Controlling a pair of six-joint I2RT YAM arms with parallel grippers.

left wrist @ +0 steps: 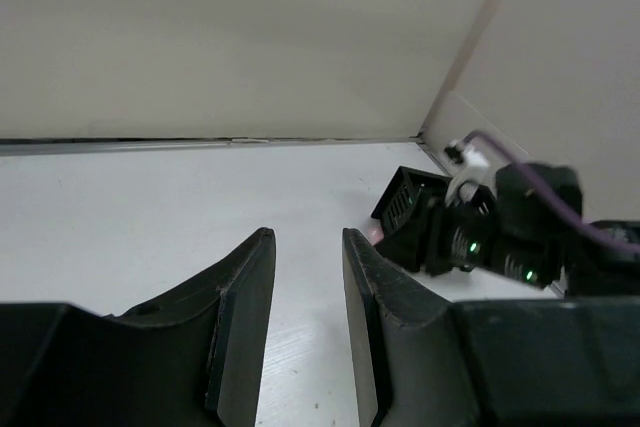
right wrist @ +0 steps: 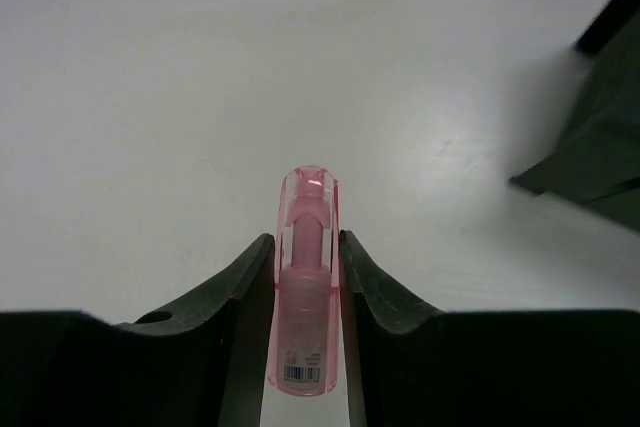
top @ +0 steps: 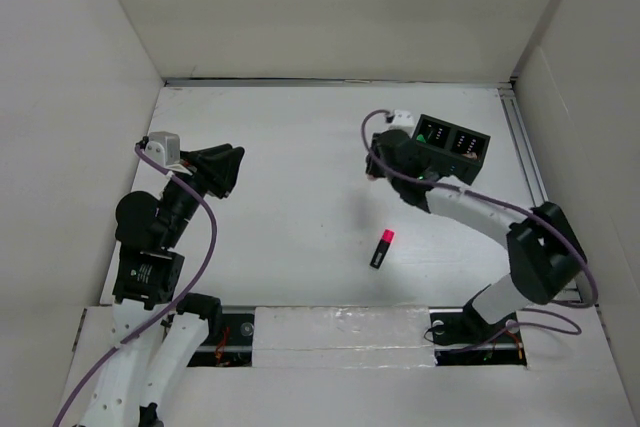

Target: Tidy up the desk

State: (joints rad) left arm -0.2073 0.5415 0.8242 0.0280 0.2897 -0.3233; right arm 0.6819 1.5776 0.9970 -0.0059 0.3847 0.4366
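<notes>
The box's rail-side section (top: pixel 467 143) is to my right gripper's right in the top view, so it will move over there next and release the highlighter.
The desk (top: pixel 290 137) is a white tabletop with white walls around it. My right gripper (right wrist: pixel 305 247) is shut on a translucent pink highlighter (right wrist: pixel 306 205), which lies roughly level between the fingers above the desk (right wrist: pixel 200 67). In the top view this gripper (top: pixel 380 165) hangs just left of the black organizer box (top: pixel 452 145). A black marker with a red cap (top: pixel 382 248) lies on the desk near the middle. My left gripper (top: pixel 230 172) is open and empty at the left side, above the desk (left wrist: pixel 120 207).
The organizer box shows at the right edge of the right wrist view (right wrist: pixel 600 147) and ahead to the right in the left wrist view (left wrist: pixel 408 205), beside the right arm (left wrist: pixel 520 237). A metal rail (top: pixel 525 147) runs along the desk's right side.
</notes>
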